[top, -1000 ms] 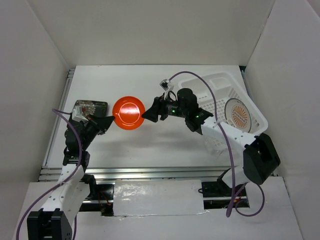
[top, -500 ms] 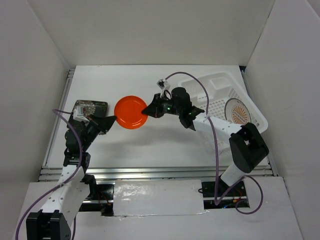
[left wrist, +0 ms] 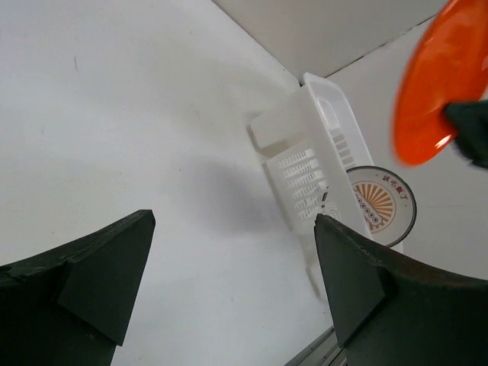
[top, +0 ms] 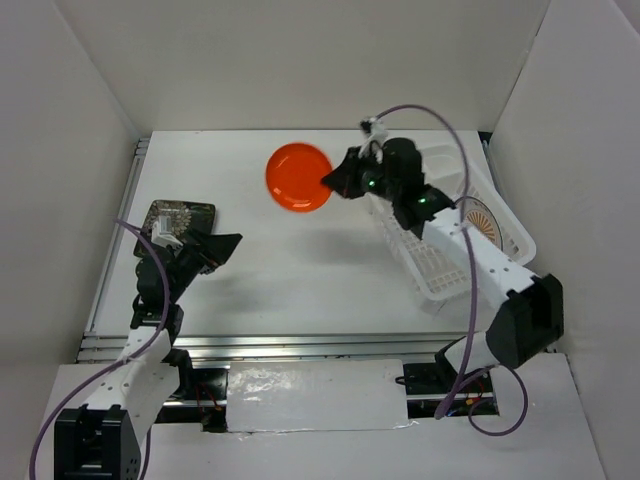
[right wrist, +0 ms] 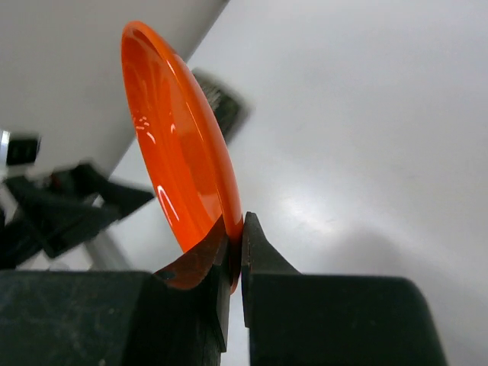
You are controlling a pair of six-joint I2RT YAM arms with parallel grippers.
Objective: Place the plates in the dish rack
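The sunburst plate's patterned side (top: 483, 222) is below and right in the top view, so next my right gripper will swing that way, turn, lower beside it and release.
The plain orange plate (top: 298, 178) hangs in the air above the back of the table, held by its right rim in my right gripper (top: 335, 181), which is shut on it. In the right wrist view the fingers (right wrist: 263, 263) pinch the orange plate (right wrist: 179, 137) at its lower rim. My left gripper (top: 230, 243) stands open and empty at the left, apart from the plate. The dark square plate (top: 180, 215) lies behind it. The white dish rack (top: 519, 237) sits at the right with the sunburst plate (top: 478, 226) in it.
White walls close in the table on three sides. A metal rail (top: 300, 345) runs along the near edge. In the left wrist view the dish rack (left wrist: 305, 152), the sunburst plate (left wrist: 379, 204) and the orange plate (left wrist: 438, 84) show past the open left gripper (left wrist: 235, 221).
The left gripper has let go of the orange plate and opened wide. The right gripper has shut on its rim and carried it back and to the right, toward the rack.
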